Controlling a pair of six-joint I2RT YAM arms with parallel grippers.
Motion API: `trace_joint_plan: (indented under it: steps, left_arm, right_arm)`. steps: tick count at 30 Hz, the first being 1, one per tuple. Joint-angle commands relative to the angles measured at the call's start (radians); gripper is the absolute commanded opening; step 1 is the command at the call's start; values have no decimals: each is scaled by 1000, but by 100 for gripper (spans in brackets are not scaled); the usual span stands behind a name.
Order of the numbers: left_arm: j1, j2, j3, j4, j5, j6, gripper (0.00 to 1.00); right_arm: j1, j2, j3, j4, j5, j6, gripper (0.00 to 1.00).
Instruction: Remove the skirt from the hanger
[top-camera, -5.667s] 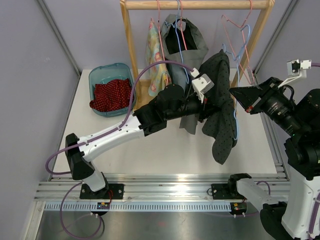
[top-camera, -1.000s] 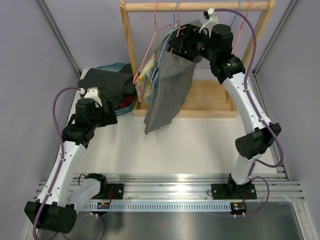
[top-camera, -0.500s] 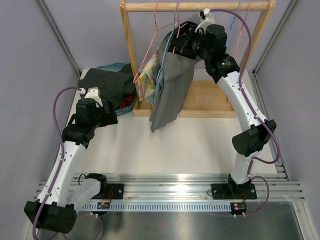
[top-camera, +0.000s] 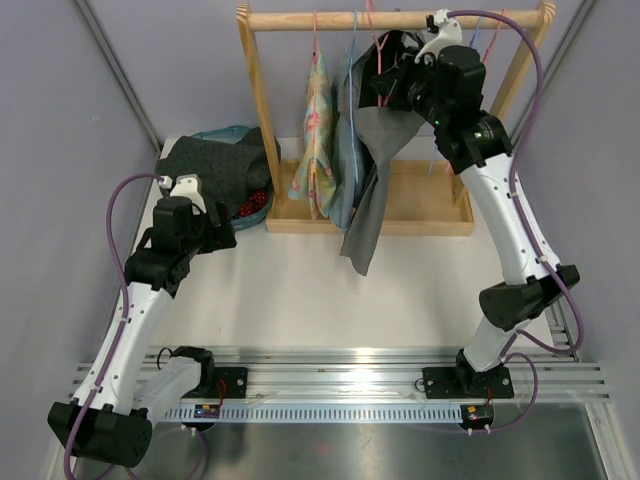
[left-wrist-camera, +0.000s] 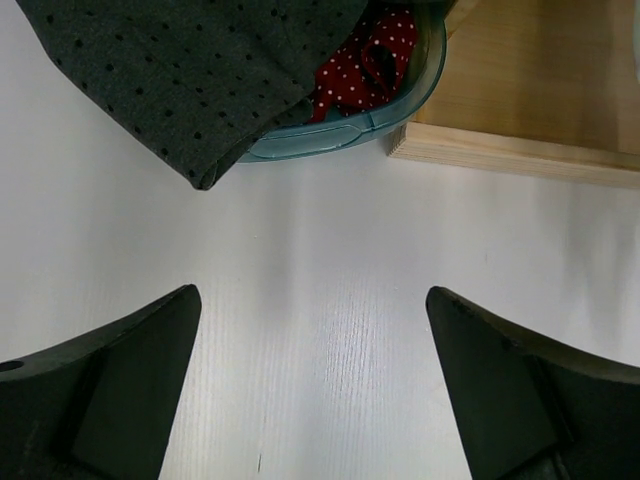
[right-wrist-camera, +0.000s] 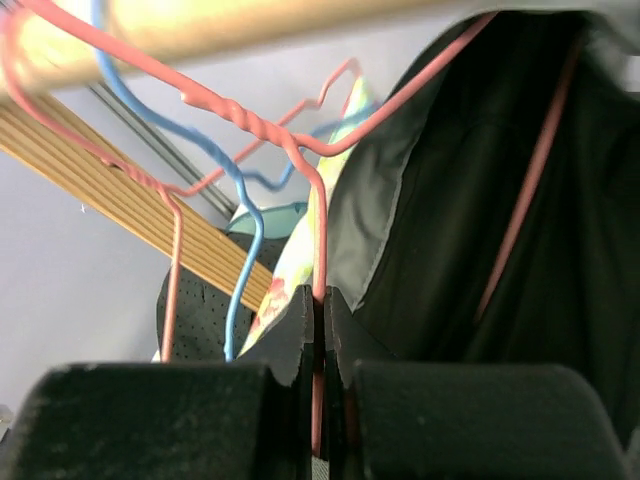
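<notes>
The skirt's lower fold (top-camera: 367, 228) hangs free below the hanger, so I should next lift my left gripper and swing it to the right in the top view onto it.
A grey skirt (top-camera: 370, 185) hangs from a pink wire hanger (right-wrist-camera: 318, 200) on the wooden rail (top-camera: 300, 18). High at that rail my right gripper (top-camera: 388, 78) is shut on the hanger's neck wire, which runs between its closed tips (right-wrist-camera: 319, 296). In the right wrist view the skirt (right-wrist-camera: 480, 210) fills the right side, dark inside with a grey edge. My left gripper (top-camera: 222, 236) hovers low over the white table, open with nothing between its fingers (left-wrist-camera: 312, 300), next to the bin.
A floral garment (top-camera: 318, 130) hangs left of the skirt. Blue and pink hangers (right-wrist-camera: 245, 220) share the rail. The rack's wooden base (top-camera: 425, 205) lies below. A teal bin (left-wrist-camera: 400, 100) holds a dark dotted garment (top-camera: 215, 165) and a red dotted cloth (left-wrist-camera: 375, 60).
My right gripper has shut on the pink hanger wire and moved left and back toward the rail; the skirt and the floral garment stayed about where they hung. The left arm has moved far left and down to the bin.
</notes>
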Motion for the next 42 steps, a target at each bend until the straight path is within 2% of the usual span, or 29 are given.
trace_joint_plan:
  steps: [1, 6, 10, 14, 18, 22, 23, 26, 29, 35, 42]
  left_arm:
    - [-4, -23, 16, 36, -22, 6, 99]
    - [-4, -29, 11, 43, -27, 12, 99]
    - [-11, -37, 20, 58, 34, 21, 99]
    - [-129, -66, 81, 74, 12, 23, 99]
    - [-397, -23, 227, 52, -100, 0, 99]
    - [-631, 96, 394, 51, -145, -11, 99]
    - [-719, 113, 431, 68, -143, -9, 99]
    - [-880, 162, 431, 193, -113, -1, 99]
    - [-985, 222, 385, 353, -81, -5, 99]
    - [-1087, 382, 402, 542, -96, 6, 99]
    - [-1096, 589, 535, 568, -94, 9, 99]
  right_arm:
    - [7, -132, 45, 61, 56, -101, 0]
    - [7, -160, 46, 23, 114, -122, 0]
    - [9, -247, -46, 35, 136, -124, 0]
    - [7, -352, -187, 64, 141, -115, 0]
    - [9, -430, -306, 67, 144, -93, 0]
    - [7, -496, -365, 74, 139, -55, 0]
    - [7, -504, -371, 72, 139, -47, 0]
    - [9, -528, -399, 67, 131, -4, 0]
    - [7, -551, -422, 78, 116, 37, 0]
    - [9, -586, -437, 71, 110, 71, 0]
    - [9, -628, -431, 43, 121, 68, 0]
